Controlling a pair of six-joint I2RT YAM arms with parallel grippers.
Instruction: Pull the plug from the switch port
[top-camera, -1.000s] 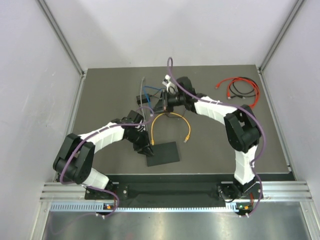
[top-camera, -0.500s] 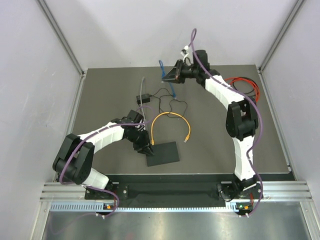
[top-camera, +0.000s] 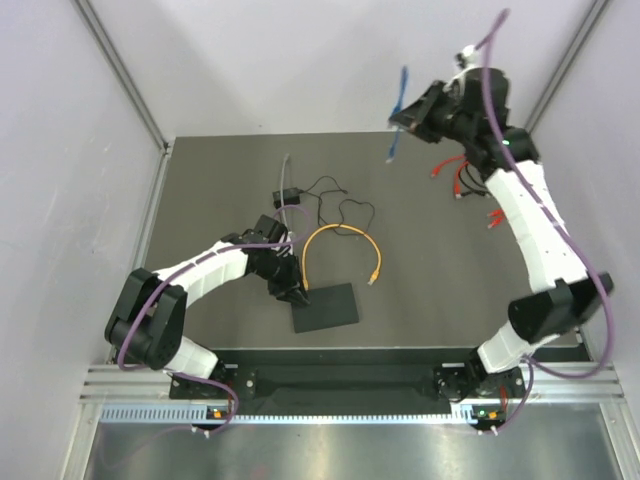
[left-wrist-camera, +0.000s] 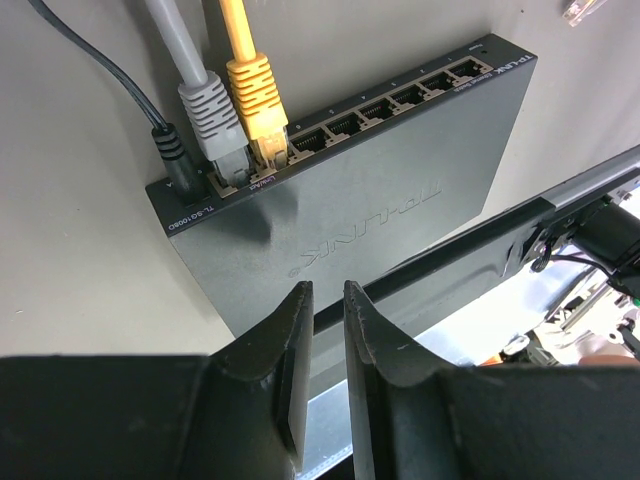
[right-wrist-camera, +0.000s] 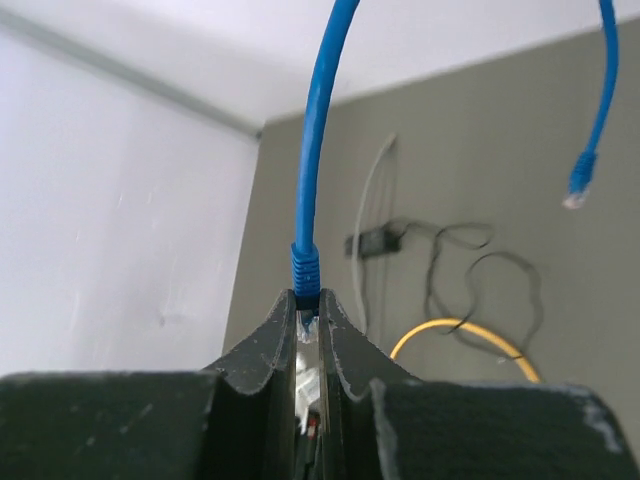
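Observation:
The robot's right gripper will move down and to the right in the top view and let go of the blue plug (right-wrist-camera: 305, 270) over the red cables, because loose cables lie gathered there.
The black switch (top-camera: 326, 307) lies flat near the front of the mat. In the left wrist view the switch (left-wrist-camera: 390, 190) has a yellow plug (left-wrist-camera: 256, 95), a grey plug (left-wrist-camera: 212, 122) and a black power plug (left-wrist-camera: 170, 150) in its sockets. My left gripper (top-camera: 297, 296) rests at the switch's left far corner; its jaws (left-wrist-camera: 322, 300) stand almost together with nothing between them. My right gripper (top-camera: 415, 117) is raised high at the back right, shut on the blue plug (right-wrist-camera: 305, 270) of a blue cable (top-camera: 398, 112). The cable's other end (right-wrist-camera: 579, 186) hangs free.
The yellow cable (top-camera: 338, 236) loops behind the switch, its free end to the right (top-camera: 375, 275). A grey cable (top-camera: 287, 172) and a black power adapter (top-camera: 290, 197) with thin wire lie behind. Red and black cables (top-camera: 462, 176) lie at the back right.
My right arm has lifted and swung from mid-table to the back right, carrying the blue cable up and away from the switch. The left arm has stayed put.

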